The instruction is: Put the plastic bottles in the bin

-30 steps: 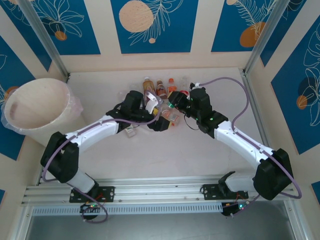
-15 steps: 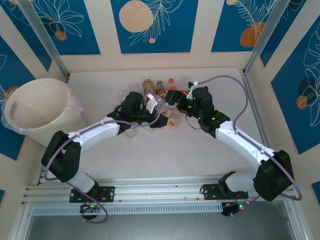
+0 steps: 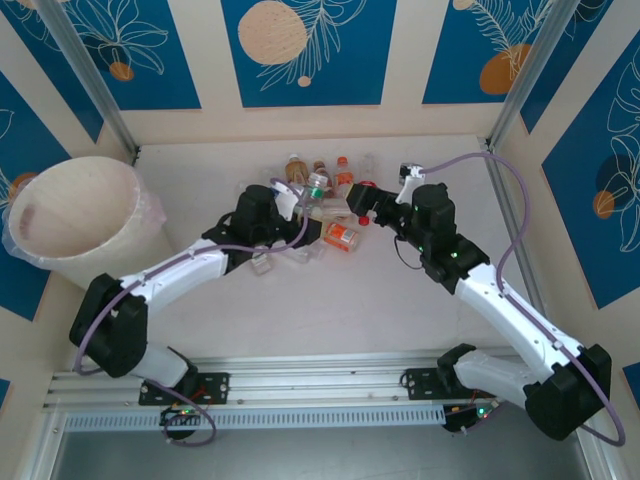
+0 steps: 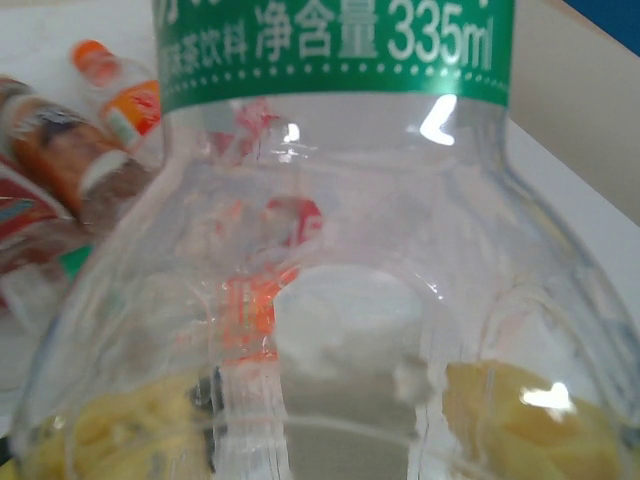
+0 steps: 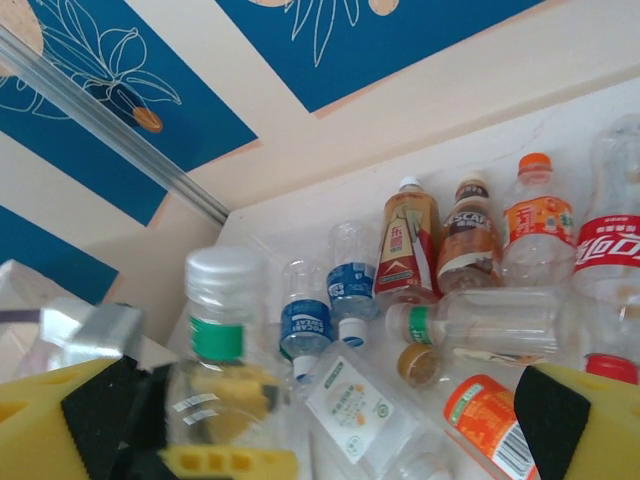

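I need to lift the clear bottle with my left gripper, carry it over the cream bin's opening and lower it inside, since the bin is open-topped.
Several plastic bottles (image 3: 330, 182) lie heaped at the back of the table, with red, orange, blue and brown labels (image 5: 410, 245). My left gripper (image 3: 293, 200) is shut on a clear bottle with a green label (image 4: 330, 60) and a silver cap (image 5: 225, 275); its yellow pads (image 4: 515, 410) show through the bottle's wall. My right gripper (image 5: 320, 440) hangs open just above the heap's right side (image 3: 363, 205), with nothing between its fingers. An orange-labelled bottle (image 3: 343, 237) lies in front of the heap. The cream bin (image 3: 70, 165) stands at the far left.
Metal posts (image 3: 90, 75) and blue patterned walls close in the back and sides. A cable (image 3: 480, 160) loops above the right arm. Bare table (image 3: 330, 310) lies between the heap and the arm bases.
The right arm has drawn back to the right, away from the heap. The left gripper has shifted slightly left with the green-labelled bottle in its grip.
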